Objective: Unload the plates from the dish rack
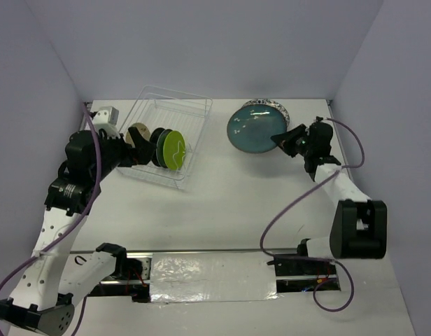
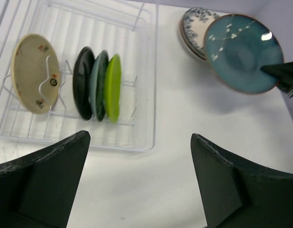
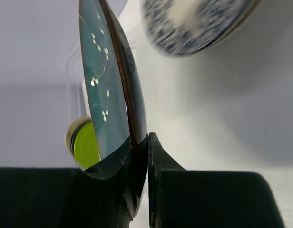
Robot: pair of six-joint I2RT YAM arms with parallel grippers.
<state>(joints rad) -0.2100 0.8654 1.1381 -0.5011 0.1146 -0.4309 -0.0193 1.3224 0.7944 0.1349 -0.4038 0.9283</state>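
I need to move my right gripper outward and then lower the dark teal plate it is holding onto the floral plate (image 2: 193,26), which lies beyond it, near the back wall.
The clear wire dish rack (image 1: 194,112) stands at the back left and holds a small tan plate (image 1: 140,133), a dark plate (image 2: 83,83), a grey-teal plate (image 2: 98,85) and a lime green plate (image 1: 175,150), all on edge. My right gripper (image 1: 284,140) is shut on the rim of the dark teal glazed plate (image 1: 254,127), held above the table right of the rack; the wrist view shows it edge-on (image 3: 106,85). A white-blue floral plate (image 2: 193,26) lies behind it. My left gripper (image 2: 139,161) is open and empty, in front of the rack.
The floral plate rests on another plate by the back wall (image 1: 275,106). A small white-grey block on my left arm (image 1: 106,114) sits left of the rack. Grey walls close in the table on three sides. A metal rail with foil (image 1: 208,269) runs along the near edge.
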